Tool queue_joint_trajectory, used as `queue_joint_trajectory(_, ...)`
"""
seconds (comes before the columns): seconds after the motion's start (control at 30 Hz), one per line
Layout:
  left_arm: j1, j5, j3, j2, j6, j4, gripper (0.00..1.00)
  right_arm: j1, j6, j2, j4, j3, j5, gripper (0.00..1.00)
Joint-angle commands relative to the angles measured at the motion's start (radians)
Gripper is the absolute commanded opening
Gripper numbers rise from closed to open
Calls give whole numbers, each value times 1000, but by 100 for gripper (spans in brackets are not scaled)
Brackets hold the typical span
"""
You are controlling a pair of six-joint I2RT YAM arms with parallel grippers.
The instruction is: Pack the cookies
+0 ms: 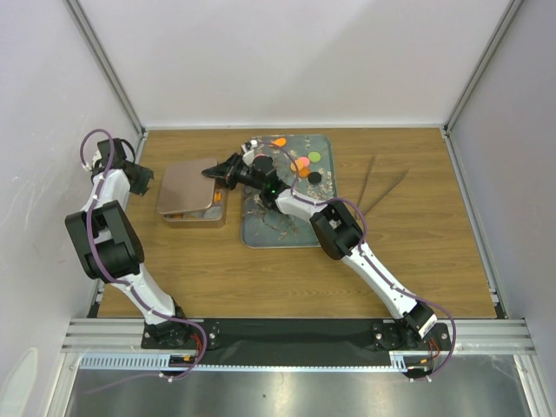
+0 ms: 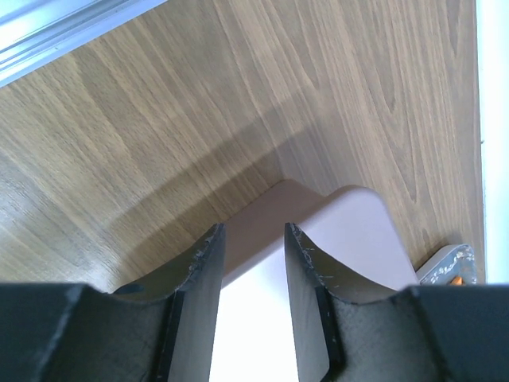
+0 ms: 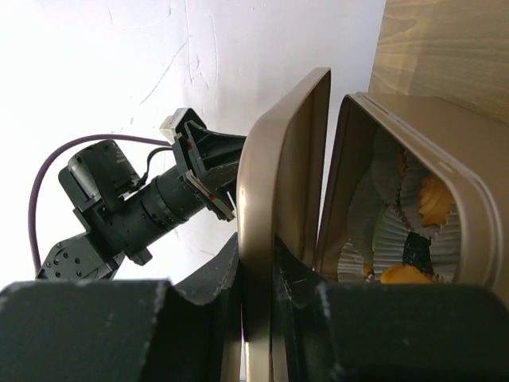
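The right gripper shifts the tin's lid toward the tin's uncovered side next, lowers it and releases. That side lies below and to its right in the top view.
Loose cookies lie on the floral tray: orange and pink ones, a green one and a black one. A tan tin holds paper cups with an orange cookie and a black cookie. My right gripper is shut on the edge of the tin's lid, which is held just over the tin; in the right wrist view the lid stands slightly apart from the tin. My left gripper is open at the lid's left corner, its fingers not closed on it.
Two thin dark sticks lie on the wooden table to the right of the tray. The tray's corner shows in the left wrist view. White walls enclose the table on three sides.
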Motion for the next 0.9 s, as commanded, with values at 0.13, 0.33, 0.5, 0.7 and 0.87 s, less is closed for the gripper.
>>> queue_joint_trajectory(0.13, -6, 45, -1, -11, 16, 35, 45, -7, 17, -49, 93, -59, -10, 0)
queue_joint_trajectory(0.33, -20, 48, 1, -6, 18, 43, 48, -17, 22, -92, 130, -128, -19, 0)
queue_joint_trajectory(0.5, -29, 51, 4, 0, 21, 41, 48, -23, 31, -101, 146, -145, -30, 0)
queue_joint_trajectory(0.7, -45, 46, -2, 17, 23, 40, 48, -24, 25, -119, 147, -174, -45, 4)
queue_joint_trajectory(0.87, -52, 45, -7, 26, 24, 46, 48, -32, 22, -142, 165, -221, -54, 11)
